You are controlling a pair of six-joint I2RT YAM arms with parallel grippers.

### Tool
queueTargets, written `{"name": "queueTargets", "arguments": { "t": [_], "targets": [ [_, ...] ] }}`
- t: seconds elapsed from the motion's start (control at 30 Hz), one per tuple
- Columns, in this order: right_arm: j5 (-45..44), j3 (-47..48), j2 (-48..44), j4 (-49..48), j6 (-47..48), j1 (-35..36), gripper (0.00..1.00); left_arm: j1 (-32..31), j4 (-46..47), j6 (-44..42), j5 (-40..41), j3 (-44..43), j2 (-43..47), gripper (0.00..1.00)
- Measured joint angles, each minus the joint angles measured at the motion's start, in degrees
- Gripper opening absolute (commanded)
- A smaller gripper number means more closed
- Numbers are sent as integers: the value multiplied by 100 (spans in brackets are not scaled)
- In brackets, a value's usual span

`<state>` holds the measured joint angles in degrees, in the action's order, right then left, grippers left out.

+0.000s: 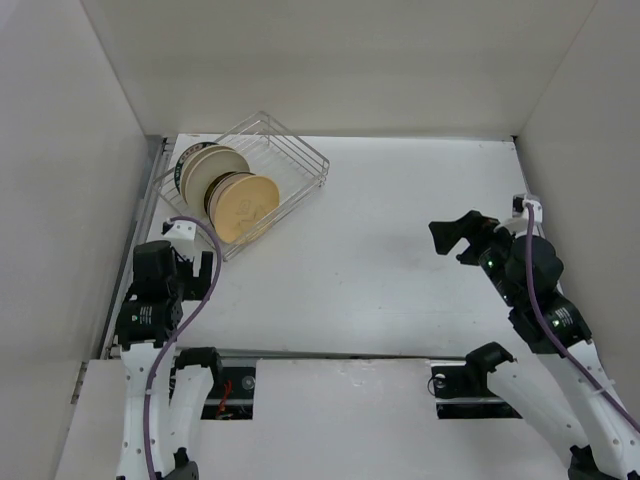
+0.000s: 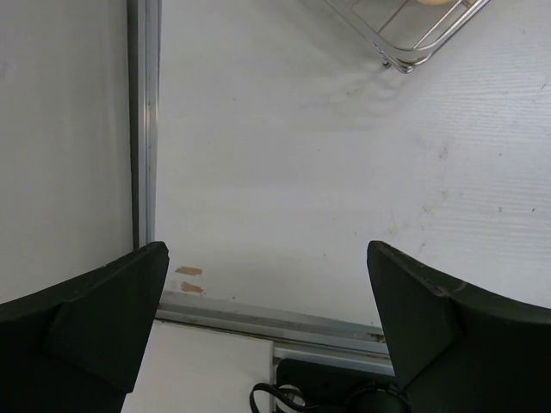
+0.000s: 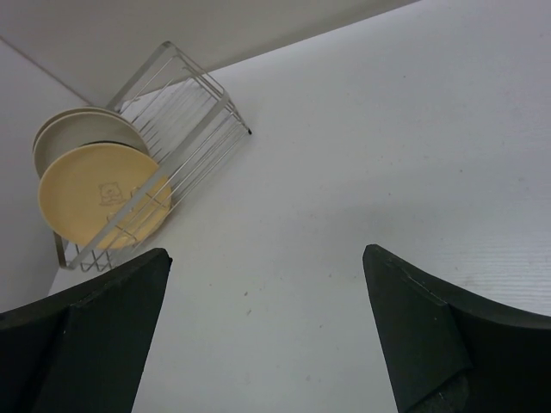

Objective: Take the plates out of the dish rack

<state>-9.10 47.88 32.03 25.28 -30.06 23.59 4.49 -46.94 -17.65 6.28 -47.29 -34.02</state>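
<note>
My left gripper moves outward and to its right in the top view next, onto the yellow-orange plate's far rim (image 1: pixel 242 182), since that plate stands frontmost.
The wire dish rack (image 1: pixel 290 160) sits at the table's far left, at an angle. Several plates stand on edge in its left part: a yellow-orange plate (image 1: pixel 245 207) in front, a dark one (image 1: pixel 213 190) mostly hidden behind it, a cream plate (image 1: pixel 212 170), and a patterned-rim plate (image 1: pixel 186 157) at the back. My left gripper (image 1: pixel 190 268) is open and empty, just short of the rack's near corner (image 2: pixel 405 43). My right gripper (image 1: pixel 455 235) is open and empty, far to the rack's right. The right wrist view shows the rack (image 3: pixel 185 95), yellow-orange plate (image 3: pixel 95 194) and cream plate (image 3: pixel 82 133).
White walls enclose the table on the left, back and right. A metal rail (image 1: pixel 150 230) runs along the left edge, also in the left wrist view (image 2: pixel 144 120). Another rail (image 1: pixel 330 355) runs along the near edge.
</note>
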Motion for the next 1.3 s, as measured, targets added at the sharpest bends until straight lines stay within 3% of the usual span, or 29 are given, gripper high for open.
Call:
{"name": "queueTargets", "arguments": {
  "t": [0.17,0.27,0.47,0.63,0.7,0.8,0.87,0.9,1.1,1.2,1.3],
  "targets": [
    [-122,92,164,-2,0,0,100,0,-87,-579,-236,-229,-129,100],
    [-162,264,363,-2,0,0,100,0,-258,-745,-426,-791,-623,100],
    [-114,682,935,-190,31,0,100,0,-435,-791,-872,-3154,-2828,99],
    [48,870,1440,-461,79,0,100,-70,-289,-752,-1104,-4640,-4520,81],
    [103,879,1591,-522,92,0,100,-170,-232,-769,-1115,-4706,-4837,70],
    [188,911,1744,-562,96,0,100,-308,-188,-793,-1180,-4706,-5040,65],
    [214,920,1786,-597,101,0,100,-372,-96,-796,-1268,-4706,-5053,65],
    [227,927,1803,-612,111,0,100,-407,-39,-780,-1342,-4725,-5051,70],
    [297,1060,1899,-629,133,0,100,-549,85,-643,-1617,-4887,-5176,79],
    [315,1071,1895,-625,136,0,100,-680,90,-597,-1646,-4885,-5283,79],
    [315,1071,1891,-619,136,0,100,-839,127,-579,-1552,-4885,-5473,70]
  ]
}}
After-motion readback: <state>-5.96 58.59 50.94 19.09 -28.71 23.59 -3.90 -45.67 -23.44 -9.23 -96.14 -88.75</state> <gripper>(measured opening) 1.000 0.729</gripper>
